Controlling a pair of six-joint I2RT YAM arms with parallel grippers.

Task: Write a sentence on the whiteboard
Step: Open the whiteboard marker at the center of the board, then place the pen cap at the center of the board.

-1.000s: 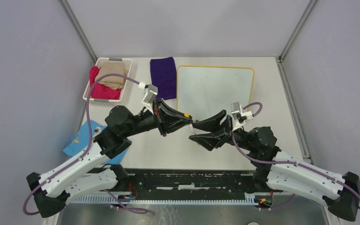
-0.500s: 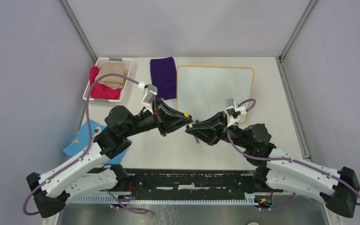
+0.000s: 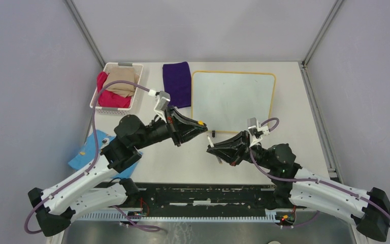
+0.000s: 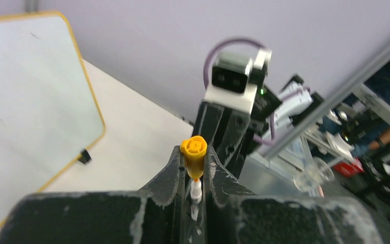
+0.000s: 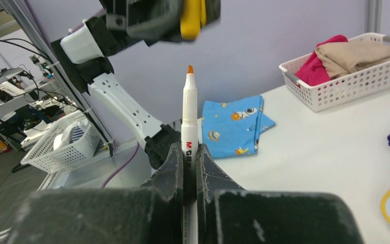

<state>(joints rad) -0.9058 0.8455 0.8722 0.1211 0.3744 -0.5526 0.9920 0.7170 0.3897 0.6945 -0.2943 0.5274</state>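
The left gripper shifts to the left in the top view next, points down and moves lower to release the cap, since bare tabletop lies below.
The whiteboard lies flat at the back right, white with a thin yellow frame; no sentence is in view on it. Its corner also shows in the left wrist view as the whiteboard. My left gripper is shut on a yellow marker cap. A short gap to its right, my right gripper is shut on a white marker whose bare orange tip points at the cap. Both grippers hover above the table in front of the board.
A white basket with red and tan cloths stands at the back left. A purple cloth lies beside the board. A blue patterned cloth lies at the left near edge. A small black foot sits near the board's front corner.
My right gripper went from open to shut on the marker and moved down. The marker came out of the cap, which stays in the left gripper.
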